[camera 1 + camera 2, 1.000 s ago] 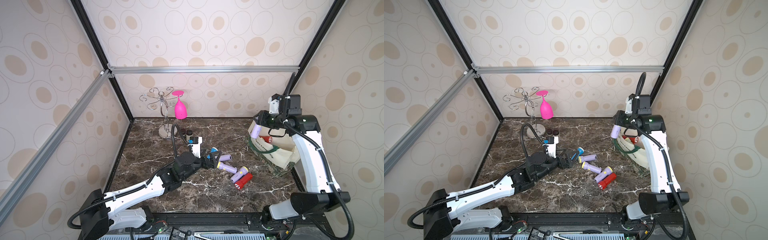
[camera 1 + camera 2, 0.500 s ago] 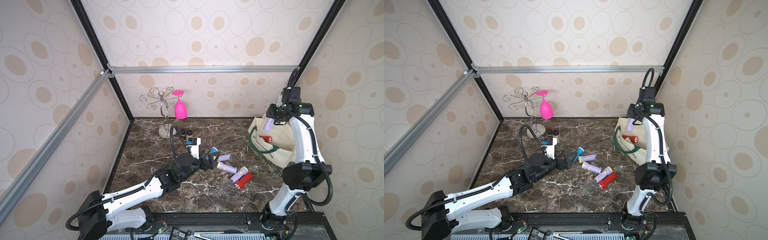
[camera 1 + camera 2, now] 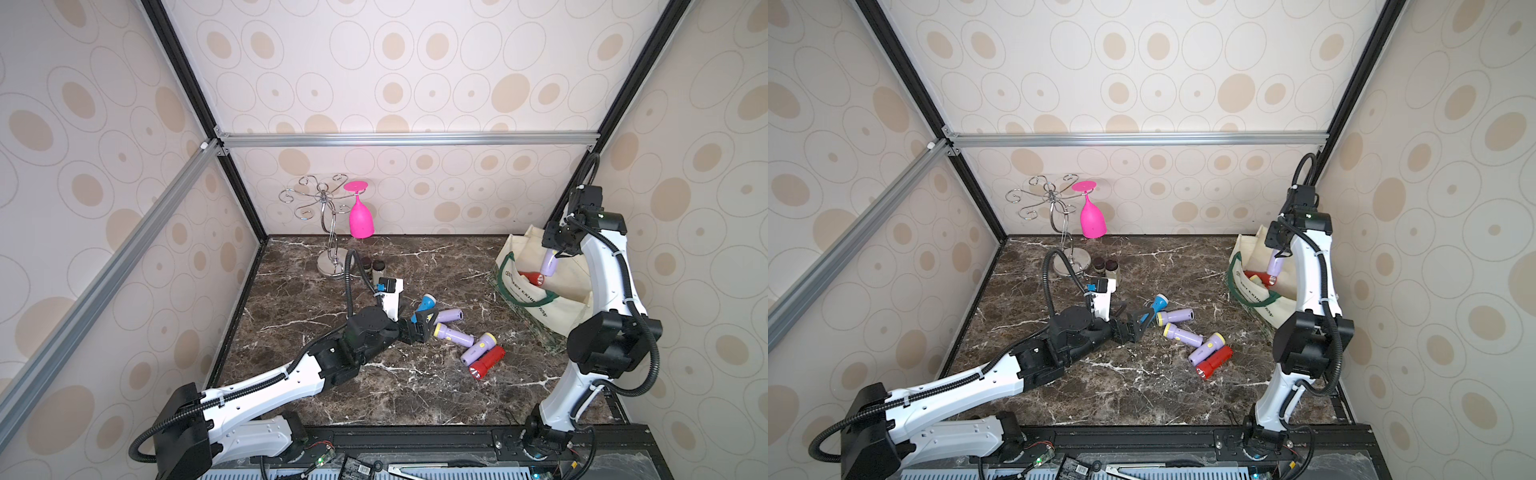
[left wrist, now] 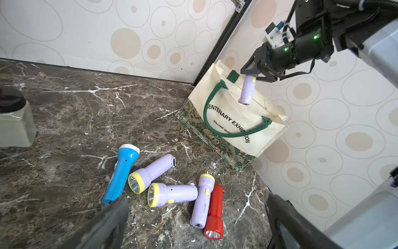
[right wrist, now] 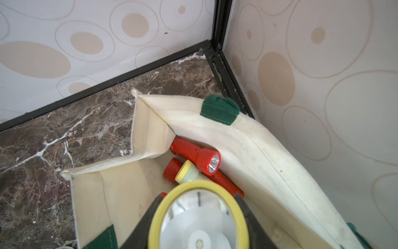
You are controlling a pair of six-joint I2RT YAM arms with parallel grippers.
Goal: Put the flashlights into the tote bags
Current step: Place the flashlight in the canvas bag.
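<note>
The bag's opening (image 3: 560,281) (image 5: 192,168) is directly below, so my right gripper should next move gently and slightly toward the bag's printed side and release the lilac flashlight clear of the bag's rim.
The cream tote bag (image 3: 540,305) (image 3: 1254,299) with green handles stands in the back right corner. My right gripper (image 3: 555,249) (image 3: 1277,249) hangs over its mouth, shut on a lilac flashlight (image 3: 549,264) (image 4: 247,90) whose yellow-ringed head (image 5: 198,220) fills the right wrist view. Red flashlights (image 5: 198,157) and a pale green one (image 5: 187,172) lie inside the bag. My left gripper (image 3: 426,322) (image 4: 197,199) is open and high over the table. Below it lie a blue flashlight (image 4: 121,172), three lilac ones (image 4: 150,172) (image 4: 172,194) (image 4: 202,200) and a red one (image 4: 215,211).
A metal glass rack (image 3: 330,232) with a pink glass (image 3: 360,220) stands at the back. Two dark-capped jars (image 3: 372,268) sit just behind my left arm. The bag is close to the right wall and the black corner post (image 5: 221,43).
My right arm has carried the lilac flashlight from in front of the bag to over its mouth and lowered it. The left gripper has drawn back slightly from the pile.
</note>
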